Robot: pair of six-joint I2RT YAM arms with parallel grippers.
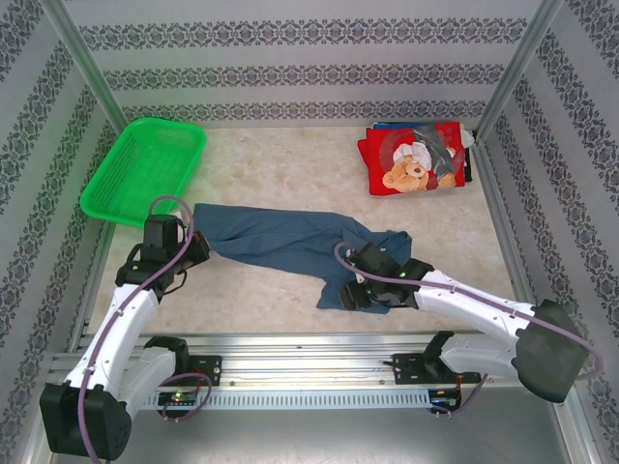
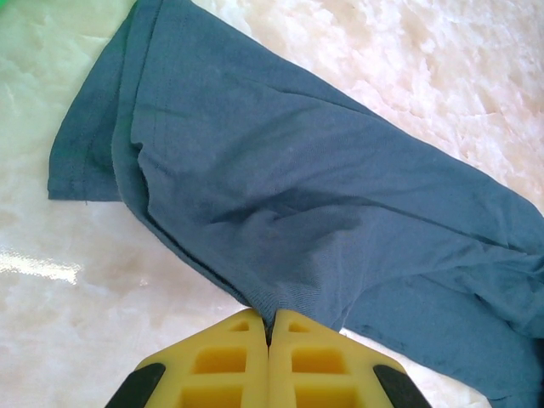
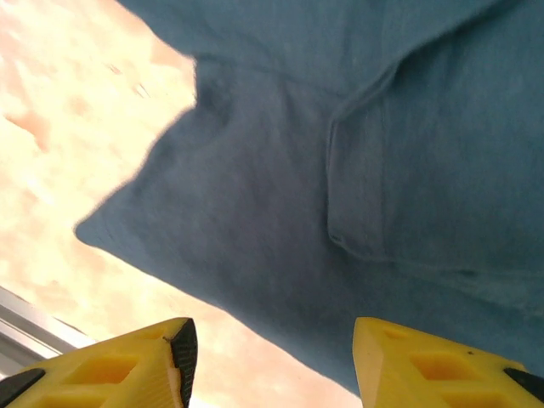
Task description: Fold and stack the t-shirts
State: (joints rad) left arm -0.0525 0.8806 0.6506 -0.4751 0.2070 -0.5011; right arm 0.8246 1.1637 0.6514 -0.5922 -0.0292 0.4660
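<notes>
The right gripper lowers its open fingers next around the blue t-shirt's loose hem corner (image 3: 347, 231), which lies with its edge free below the gripper, beyond its fingers.
A slate-blue t-shirt (image 1: 290, 242) lies crumpled and stretched across the middle of the table. My left gripper (image 1: 196, 249) is at its left end, and in the left wrist view the yellow fingers (image 2: 270, 331) are shut on a pinch of the blue t-shirt (image 2: 297, 212). My right gripper (image 1: 356, 286) hovers over the shirt's near right part. Its jaws (image 3: 272, 361) stand open with nothing between them, and the blue t-shirt (image 3: 340, 170) lies just beyond the fingertips. A folded red t-shirt with a teddy-bear print (image 1: 414, 159) tops a small stack at the back right.
A green mesh basket (image 1: 145, 169) stands at the back left. Patterned walls with metal posts close in the table on three sides. A metal rail (image 1: 309, 353) runs along the near edge by the arm bases.
</notes>
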